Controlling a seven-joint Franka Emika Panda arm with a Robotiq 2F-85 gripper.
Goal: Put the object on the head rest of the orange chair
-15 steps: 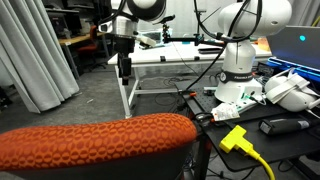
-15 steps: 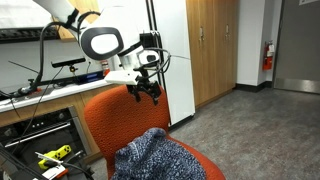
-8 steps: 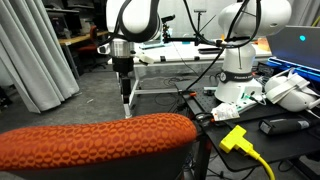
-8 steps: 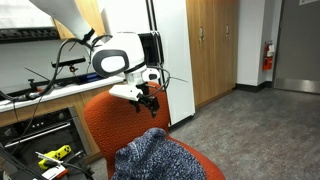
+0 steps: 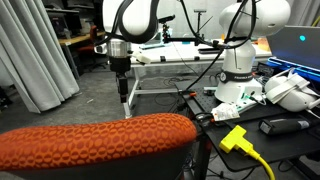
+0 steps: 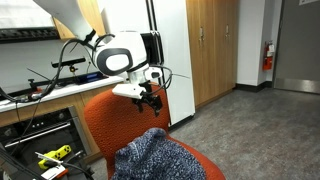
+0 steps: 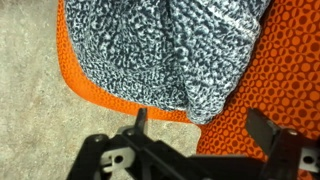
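Note:
I need to lower my gripper next and shift it toward the top of the wrist view to the cloth's bunched folds (image 6: pixel 154 149) (image 7: pixel 188 68), because its open fingers hang short of them.
The orange chair (image 6: pixel 105 125) has orange-red mesh upholstery. Its head rest (image 5: pixel 100 140) is a wide rounded orange bar across the bottom of an exterior view, with nothing on it. The object, a fuzzy navy and white speckled cloth (image 6: pixel 160 155), lies bunched on the chair's seat. It also fills the top of the wrist view (image 7: pixel 160 50). My gripper (image 6: pixel 152 100) hangs above the seat, in front of the chair back, and points down. It shows beyond the head rest in an exterior view (image 5: pixel 123 90). In the wrist view its fingers (image 7: pixel 203 125) are apart and empty.
A bench with a white robot base (image 5: pixel 238 70), a yellow cable (image 5: pixel 240 140) and loose gear stands beside the chair. A white table (image 5: pixel 170 60) and grey curtains (image 5: pixel 35 60) are behind. Wooden cabinets (image 6: pixel 210 50) and open grey floor (image 6: pixel 260 130) lie past the chair.
My gripper has come down and slightly closer to the seat and the cloth. The cloth and the chair have not moved.

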